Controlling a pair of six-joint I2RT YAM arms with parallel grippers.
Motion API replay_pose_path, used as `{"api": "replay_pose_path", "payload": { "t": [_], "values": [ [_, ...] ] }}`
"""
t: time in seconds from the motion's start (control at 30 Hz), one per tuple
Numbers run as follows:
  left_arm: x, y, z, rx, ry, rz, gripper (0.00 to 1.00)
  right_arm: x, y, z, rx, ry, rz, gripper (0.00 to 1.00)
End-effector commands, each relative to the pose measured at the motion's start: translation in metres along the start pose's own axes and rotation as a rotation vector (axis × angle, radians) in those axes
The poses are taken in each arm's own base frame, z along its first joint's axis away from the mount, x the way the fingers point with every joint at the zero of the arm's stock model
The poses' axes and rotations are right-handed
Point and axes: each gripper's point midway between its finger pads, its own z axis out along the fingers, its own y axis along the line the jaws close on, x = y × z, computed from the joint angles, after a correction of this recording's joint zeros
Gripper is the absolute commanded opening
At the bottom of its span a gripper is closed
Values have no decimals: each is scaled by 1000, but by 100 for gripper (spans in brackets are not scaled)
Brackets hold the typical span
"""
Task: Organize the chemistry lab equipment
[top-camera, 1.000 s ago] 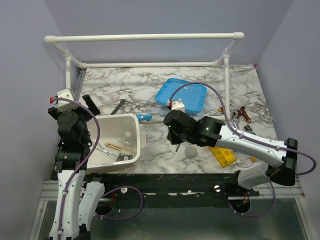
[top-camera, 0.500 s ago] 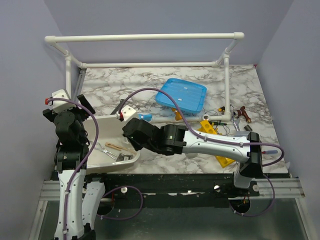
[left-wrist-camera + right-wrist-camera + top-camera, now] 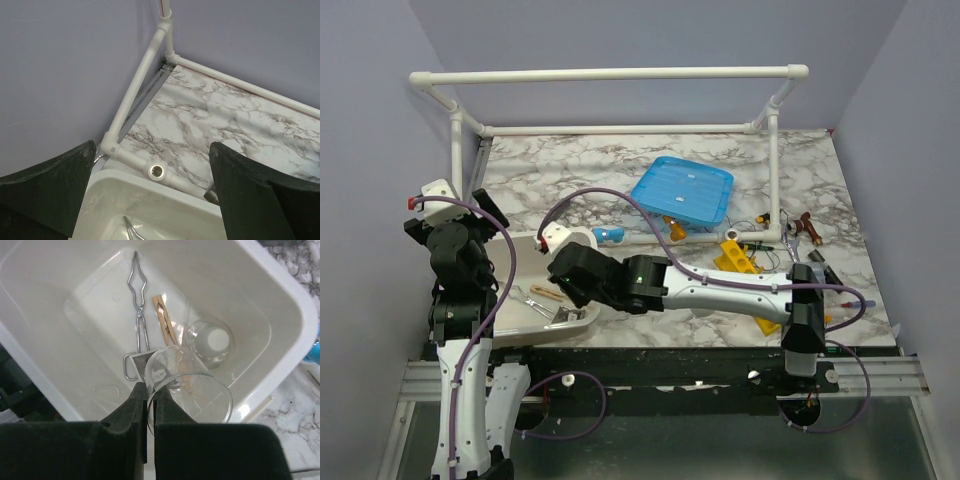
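Note:
I should next lower my right gripper into the tub, beside the glass flask, and let go of the beaker's rim, because the beaker (image 3: 192, 385) is still hanging above the bottom of the tub.
My right gripper (image 3: 150, 390) is shut on the rim of a clear glass beaker (image 3: 192, 385) and holds it tilted above the white tub (image 3: 280, 305). In the tub lie metal scissor tongs (image 3: 140, 315), a wooden peg (image 3: 164, 319) and a clear glass flask (image 3: 210, 340). In the top view the right gripper (image 3: 570, 275) is over the tub's right half. My left gripper (image 3: 152, 145) is open and empty above the tub's far rim (image 3: 150, 200); in the top view it (image 3: 488, 210) is at the far left. A yellow holed rack (image 3: 735, 255) lies right of centre.
A flat blue lid (image 3: 682, 190) lies at the back centre. A small blue item (image 3: 610, 235) sits by the tub. Small loose items (image 3: 800, 228) lie at the right. A white pipe frame (image 3: 620, 128) borders the back and the left (image 3: 135, 95).
My right arm has swung left from the middle of the table to above the tub. The left arm has barely moved.

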Motion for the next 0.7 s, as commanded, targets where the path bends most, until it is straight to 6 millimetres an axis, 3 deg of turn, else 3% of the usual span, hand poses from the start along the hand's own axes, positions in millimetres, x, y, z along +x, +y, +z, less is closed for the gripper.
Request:
{"api": "replay_pose_path", "payload": {
  "t": [0.0,0.17,0.4,0.67],
  "values": [
    [-7,7,-1,-34,-26,-11,99,42,9,31,-15,110,-15,1],
    [-10,14,-4,-61,-46,-15,99,61,14,52,-22,155,-29,1],
    [-8,12,-2,-54,-39,-16,99,78,3,86,30,219,-17,1],
    [-8,11,-2,-49,-36,-19,99,96,-5,103,33,280,6,2]
  ]
}}
